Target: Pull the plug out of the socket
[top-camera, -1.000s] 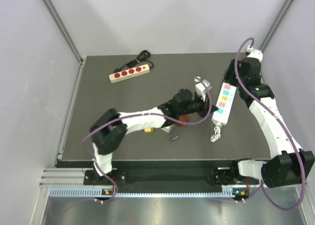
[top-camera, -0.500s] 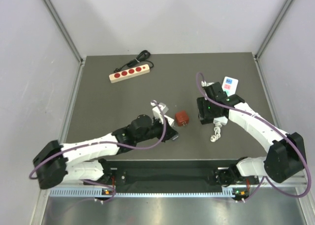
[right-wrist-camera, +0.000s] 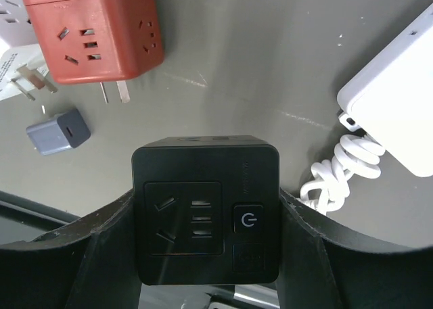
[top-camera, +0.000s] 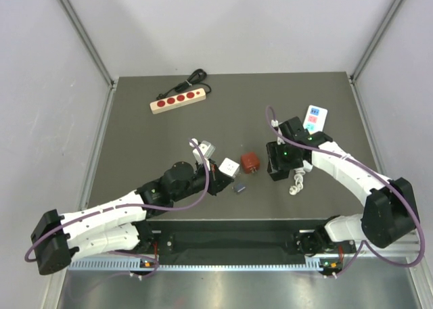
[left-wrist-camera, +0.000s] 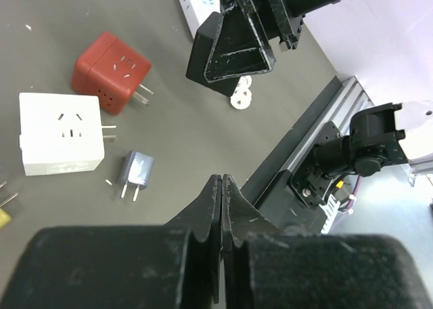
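The right gripper turns to point outward next. It lowers the black cube socket (top-camera: 277,161) onto bare mat beside the red one to release it, because its slots are empty.
My right gripper (right-wrist-camera: 206,211) is shut on a black cube socket (right-wrist-camera: 193,161), held just above the mat; its slots face the right wrist camera and are empty. From above, that socket (top-camera: 277,161) is left of the white cord. A small grey-blue plug (top-camera: 238,187) lies loose on the mat, prongs out, also seen as the plug (left-wrist-camera: 135,174) in the left wrist view. My left gripper (left-wrist-camera: 222,182) is shut with nothing between its fingers, hovering near the plug and a white cube socket (top-camera: 229,168). A red cube socket (top-camera: 251,161) lies between the arms.
A white power strip (top-camera: 312,123) with its coiled cord (top-camera: 296,182) lies right of my right gripper. A wooden strip with red sockets (top-camera: 177,100) and a black cable sits at the far left. The mat's near edge and metal rail (left-wrist-camera: 318,130) are close by.
My left arm has drawn back toward the near left, uncovering the white cube socket. My right gripper with the black socket moved far down and toward the near side and centre.
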